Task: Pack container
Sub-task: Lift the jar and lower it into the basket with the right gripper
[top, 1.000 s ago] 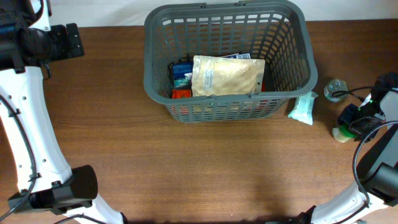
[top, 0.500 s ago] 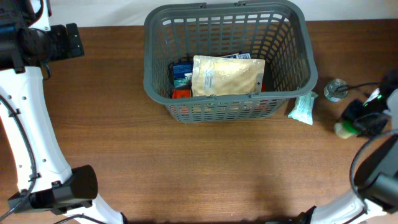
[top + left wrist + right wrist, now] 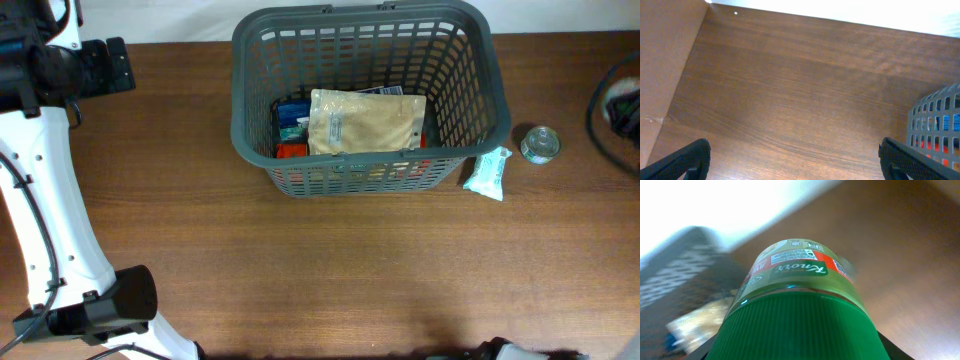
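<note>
I will next carry the Knorr jar, which still hangs outside, toward the basket with my right gripper, over its side rim, down onto the tan pouch (image 3: 365,122), then release it.
The container, a dark grey basket (image 3: 360,159), stands at the back middle of the table; its corner shows in the left wrist view (image 3: 940,125). A tan pouch (image 3: 365,122) lies on top of blue and red packs inside it. My right gripper (image 3: 795,352) is shut on a green-capped Knorr jar (image 3: 795,270) and holds it in the air, with the blurred basket (image 3: 675,265) beyond. In the overhead view only part of the right arm (image 3: 625,100) shows at the right edge. My left gripper (image 3: 800,165) is open and empty over bare table left of the basket (image 3: 105,65).
A pale teal packet (image 3: 488,173) lies against the basket's right front corner. A small clear-topped tin (image 3: 540,144) stands right of it. The table's far edge runs behind the basket.
My right gripper has lifted the green-capped jar off the table at the right and moved up and back to the frame's edge. The left arm has not moved.
</note>
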Robot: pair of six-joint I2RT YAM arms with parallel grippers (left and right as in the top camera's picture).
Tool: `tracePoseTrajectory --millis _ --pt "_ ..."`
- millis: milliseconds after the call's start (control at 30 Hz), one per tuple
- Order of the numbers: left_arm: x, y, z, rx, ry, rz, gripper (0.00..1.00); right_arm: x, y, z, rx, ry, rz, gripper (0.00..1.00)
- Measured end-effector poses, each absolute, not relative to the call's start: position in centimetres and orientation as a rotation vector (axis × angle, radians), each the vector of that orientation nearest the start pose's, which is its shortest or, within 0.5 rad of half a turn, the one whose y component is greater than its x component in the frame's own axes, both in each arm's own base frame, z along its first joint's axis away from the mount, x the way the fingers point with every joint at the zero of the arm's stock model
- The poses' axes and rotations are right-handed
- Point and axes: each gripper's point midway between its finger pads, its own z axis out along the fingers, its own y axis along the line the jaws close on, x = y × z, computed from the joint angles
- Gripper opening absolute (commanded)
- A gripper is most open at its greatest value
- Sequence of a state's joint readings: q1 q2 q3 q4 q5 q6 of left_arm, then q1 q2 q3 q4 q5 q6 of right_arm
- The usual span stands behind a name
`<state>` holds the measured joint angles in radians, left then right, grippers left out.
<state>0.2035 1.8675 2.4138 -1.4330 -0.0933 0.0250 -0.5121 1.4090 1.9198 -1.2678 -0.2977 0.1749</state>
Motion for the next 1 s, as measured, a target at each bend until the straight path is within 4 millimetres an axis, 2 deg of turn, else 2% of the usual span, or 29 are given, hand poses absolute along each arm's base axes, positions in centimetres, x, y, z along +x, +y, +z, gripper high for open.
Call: tracePoseTrajectory --millis 100,200,300,433,567,667,867,1000 --pt "41.8 10.3 35.5 -0.260 2.450 0.214 0.99 31.1 -7.2 42.7 0.414 2.100 0.238 0.04" --pt "41.8 10.3 35.5 -0.261 2.450 0.215 0.99 30.4 -2.8 45.1 0.240 2.049 0.314 0.04" --pt "41.8 10.3 35.5 -0.260 2.450 0.214 0.99 30.6 1.3 45.7 0.092 2.043 0.403 0.04" --pt "41.8 10.3 35.5 -0.260 2.450 0.214 0.99 33.0 5.9 44.8 -0.071 2.072 0.510 0.04" --pt "41.8 10.3 35.5 -0.260 2.450 0.214 0.99 37.6 10.2 41.7 -0.184 2.129 0.585 0.04" --pt "41.8 10.3 35.5 -0.260 2.450 0.214 0.99 40.5 12.1 37.8 -0.203 2.223 0.595 0.04" --pt "41.8 10.3 35.5 -0.260 2.450 0.214 0.99 44.7 13.0 29.6 -0.141 2.427 0.575 0.04" --pt "41.8 10.3 35.5 -0.260 2.450 0.214 0.99 45.8 13.4 25.0 -0.110 2.545 0.563 0.04"
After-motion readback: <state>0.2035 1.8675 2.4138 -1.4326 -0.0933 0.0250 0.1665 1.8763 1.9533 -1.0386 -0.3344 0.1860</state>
